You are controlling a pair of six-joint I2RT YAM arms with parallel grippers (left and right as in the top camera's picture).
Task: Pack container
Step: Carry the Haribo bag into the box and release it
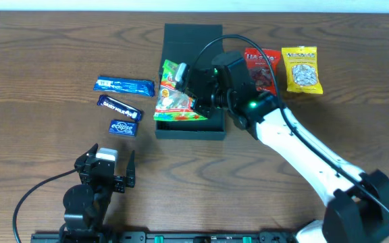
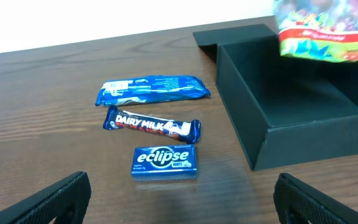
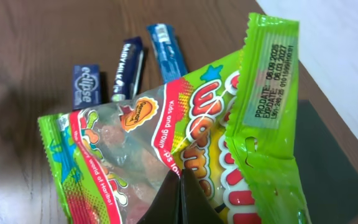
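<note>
The green gummy sweets bag hangs over the open container, so next the right gripper needs to stay above the inside of the container and open its fingers to release the bag.
The dark teal-green container sits open at the table's middle, its flap lid folded back; it also shows in the left wrist view. My right gripper is shut on a green gummy sweets bag and holds it over the container's inside; the right wrist view shows the bag pinched between my shut fingers. My left gripper is open and empty near the front edge, short of the eclipse mints pack.
Left of the container lie a light blue bar, a Dairy Milk bar and the eclipse pack. Right of it lie a red packet and a yellow packet.
</note>
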